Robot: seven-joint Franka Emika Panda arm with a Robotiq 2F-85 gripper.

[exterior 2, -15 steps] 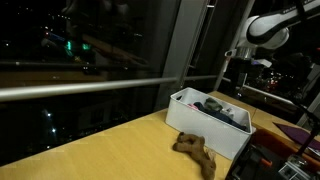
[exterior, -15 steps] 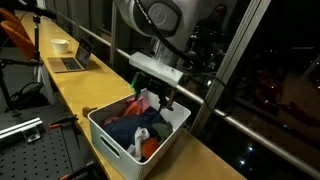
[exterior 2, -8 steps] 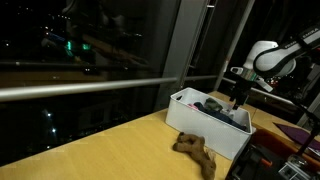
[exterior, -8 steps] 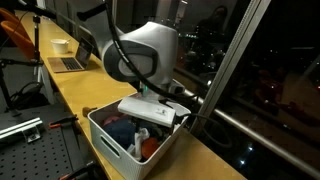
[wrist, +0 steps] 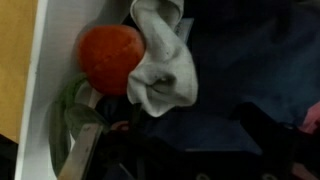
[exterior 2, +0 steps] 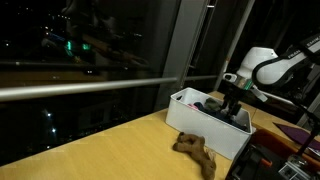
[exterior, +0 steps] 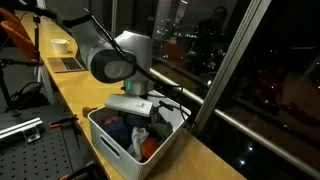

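Observation:
The robot's gripper should next move farther down into the bin onto the dark blue cloth [wrist: 240,70], which lies uncovered beside the grey sock, below the gripper's open fingers.
A white bin [exterior: 110,140] stands on the wooden table [exterior: 75,95], full of cloth and small items. My gripper [exterior: 143,122] hangs low over its contents, and in an exterior view the gripper [exterior 2: 231,108] is down at the bin's [exterior 2: 205,125] rim. In the wrist view, an orange-red ball [wrist: 108,58] lies by the bin's wall, a grey sock [wrist: 162,60] beside it, and dark blue cloth [wrist: 240,70] fills the right. The jaws stand open with nothing between them; the fingers are barely visible in the dark lower part of the wrist view.
A brown plush toy [exterior 2: 195,150] lies on the table in front of the bin. A laptop [exterior: 70,60] and a pale bowl [exterior: 61,45] sit farther along the table. A window with a metal rail [exterior 2: 90,88] runs right behind it.
The arm has come down from well above the bin until the gripper sits just over the clothes. The jaws have stayed open.

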